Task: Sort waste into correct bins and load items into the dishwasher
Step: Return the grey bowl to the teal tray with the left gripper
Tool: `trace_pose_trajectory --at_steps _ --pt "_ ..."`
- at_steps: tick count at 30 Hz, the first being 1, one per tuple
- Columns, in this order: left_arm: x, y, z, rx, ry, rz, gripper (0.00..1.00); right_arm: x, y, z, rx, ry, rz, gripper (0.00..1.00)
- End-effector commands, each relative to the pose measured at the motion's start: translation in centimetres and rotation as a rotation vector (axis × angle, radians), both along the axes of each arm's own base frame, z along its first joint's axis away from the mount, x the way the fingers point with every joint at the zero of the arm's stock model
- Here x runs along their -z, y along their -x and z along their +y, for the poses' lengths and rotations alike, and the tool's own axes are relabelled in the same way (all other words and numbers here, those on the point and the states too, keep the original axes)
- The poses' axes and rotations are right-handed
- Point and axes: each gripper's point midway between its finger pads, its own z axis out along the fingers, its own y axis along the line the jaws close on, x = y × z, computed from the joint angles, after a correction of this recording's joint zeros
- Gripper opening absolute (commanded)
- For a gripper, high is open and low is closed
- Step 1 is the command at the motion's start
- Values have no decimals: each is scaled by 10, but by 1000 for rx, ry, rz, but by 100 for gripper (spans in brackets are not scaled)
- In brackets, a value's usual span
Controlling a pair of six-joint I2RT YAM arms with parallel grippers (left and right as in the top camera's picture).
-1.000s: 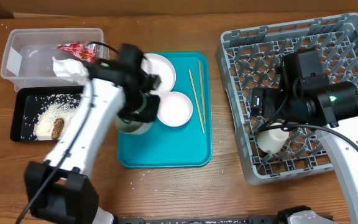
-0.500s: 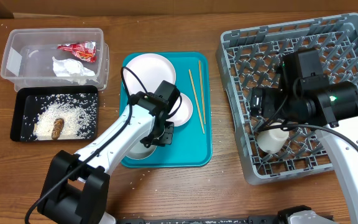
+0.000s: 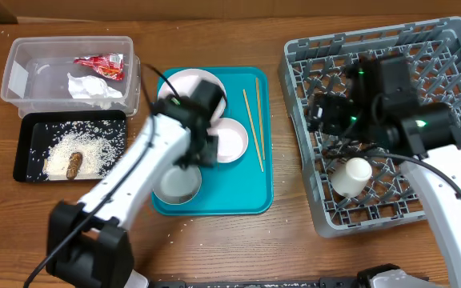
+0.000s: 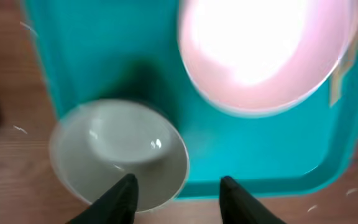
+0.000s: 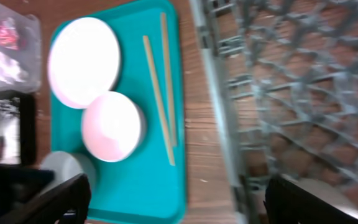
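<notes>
My right gripper moves from the grey rack (image 3: 430,48) down onto the middle bowl's rim by the chopsticks next, since that rim faces the gripper.
On the teal tray (image 3: 246,188), a white bowl (image 3: 174,184) stands at the front left and a second bowl (image 3: 232,138) in the middle. The white plate (image 3: 184,84) lies at the back, partly under my left arm. My left gripper (image 3: 202,150) hovers open and empty between the bowls. In the left wrist view its fingers (image 4: 179,190) straddle the near bowl's (image 4: 120,152) rim, with the other bowl (image 4: 263,56) beyond. My right gripper (image 3: 326,112) is open and empty over the grey rack's (image 3: 430,48) left side. The small cup (image 3: 354,176) lies in the rack.
The clear tub (image 3: 22,76) holds the red wrapper (image 3: 101,64) and the napkin (image 3: 90,86). The black tray (image 3: 26,152) holds rice crumbs (image 3: 78,146) and a brown lump (image 3: 74,163). Two chopsticks (image 3: 254,120) lie on the teal tray's right side. Crumbs dot the table.
My left arm lowered over the teal tray and left a bowl at its front left. It has now drawn up off it. My right gripper moved left, away from the cup.
</notes>
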Motion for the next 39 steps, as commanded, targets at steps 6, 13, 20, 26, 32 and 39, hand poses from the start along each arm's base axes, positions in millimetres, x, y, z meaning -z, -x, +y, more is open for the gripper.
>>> trace_pose_trajectory --at_steps 6,13,20,26,32,39 --pt "-84 -61 54 -112 96 -215 70 61 -12 82 -28 -51 155 84" --pt "-85 -67 91 -186 80 -224 76 132 -14 112 -14 56 264 70" --pt "-86 -71 111 -240 76 -238 77 181 -16 130 -44 150 281 57" --pt "-86 -71 112 -242 74 -238 78 200 -18 133 -48 164 300 29" --pt "-86 -71 112 -242 73 -237 82 200 -24 134 -59 169 269 25" --pt "-86 -71 111 -240 76 -236 100 202 -34 129 -35 203 225 4"
